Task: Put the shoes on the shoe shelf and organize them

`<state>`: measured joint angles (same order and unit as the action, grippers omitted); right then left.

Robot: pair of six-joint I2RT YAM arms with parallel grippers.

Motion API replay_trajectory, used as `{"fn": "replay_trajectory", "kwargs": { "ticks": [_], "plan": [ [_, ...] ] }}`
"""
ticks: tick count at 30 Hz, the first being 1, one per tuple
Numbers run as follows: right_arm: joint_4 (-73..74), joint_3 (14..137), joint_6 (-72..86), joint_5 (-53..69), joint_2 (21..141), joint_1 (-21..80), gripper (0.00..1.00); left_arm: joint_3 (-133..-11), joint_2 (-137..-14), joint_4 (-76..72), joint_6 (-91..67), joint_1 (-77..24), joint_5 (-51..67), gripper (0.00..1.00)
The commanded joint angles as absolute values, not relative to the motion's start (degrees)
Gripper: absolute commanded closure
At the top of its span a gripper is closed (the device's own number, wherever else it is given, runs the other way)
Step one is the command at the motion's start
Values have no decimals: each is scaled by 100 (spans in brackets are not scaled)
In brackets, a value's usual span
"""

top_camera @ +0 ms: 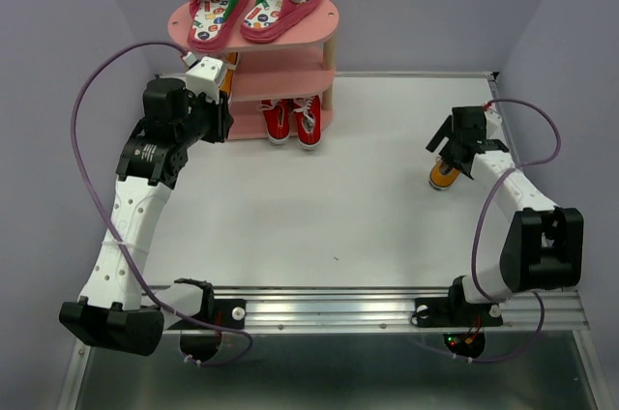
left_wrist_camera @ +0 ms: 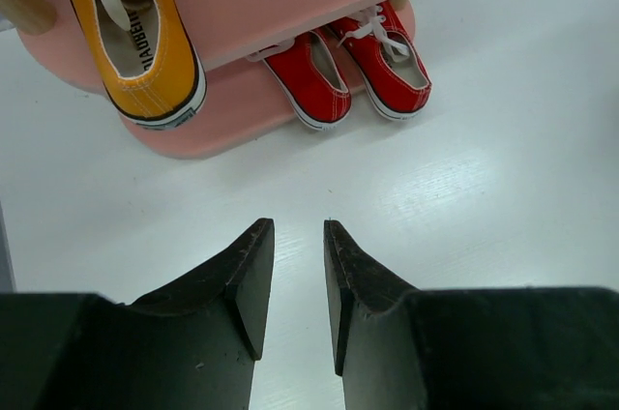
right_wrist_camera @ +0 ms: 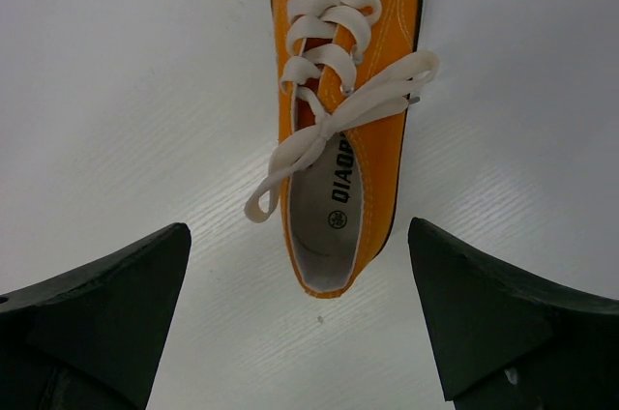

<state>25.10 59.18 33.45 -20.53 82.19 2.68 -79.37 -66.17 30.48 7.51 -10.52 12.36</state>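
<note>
I next lower my right gripper onto the orange sneaker's heel opening [right_wrist_camera: 329, 234], below between its spread fingers, and close on its sides.
The pink three-tier shoe shelf [top_camera: 324, 31] stands at the back left. Two pink flip-flops [top_camera: 218, 11] lie on its top board. The red sneakers [top_camera: 292, 120] sit side by side on the bottom board, also in the left wrist view [left_wrist_camera: 387, 67]. One orange sneaker [left_wrist_camera: 145, 43] rests on the middle board's left end, mostly hidden in the top view [top_camera: 229, 73]. My left gripper [top_camera: 221, 120] [left_wrist_camera: 298, 226] is slightly open and empty, just in front of the shelf. The other orange sneaker [top_camera: 444, 176] [right_wrist_camera: 343, 91] lies on the table at the right. My right gripper [top_camera: 453, 154] [right_wrist_camera: 298, 226] is wide open above its heel, not touching it.
The white table [top_camera: 329, 197] is walled by lilac panels at the back and sides. A purple cable [top_camera: 92, 110] loops out from the left arm. A metal rail [top_camera: 329, 308] runs along the near edge by the arm bases.
</note>
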Motion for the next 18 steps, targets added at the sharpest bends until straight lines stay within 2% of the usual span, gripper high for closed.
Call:
{"fn": "replay_trajectory", "kwargs": {
  "ticks": [1, 9, 18],
  "plan": [
    [2452, 6056, 3366, -2180, 8402, 80, 0, -7787, -6293, 3006, 624, -1107, 1389, 61],
    [1987, 5845, 3305, -1855, 8682, -35, 2, -7761, -6337, 2936, 668, -1134, 1371, 60],
    [1977, 5810, 3349, -1872, 9167, -35, 13, -7743, -6302, 2935, 668, -1195, 1327, 60]
  ]
}}
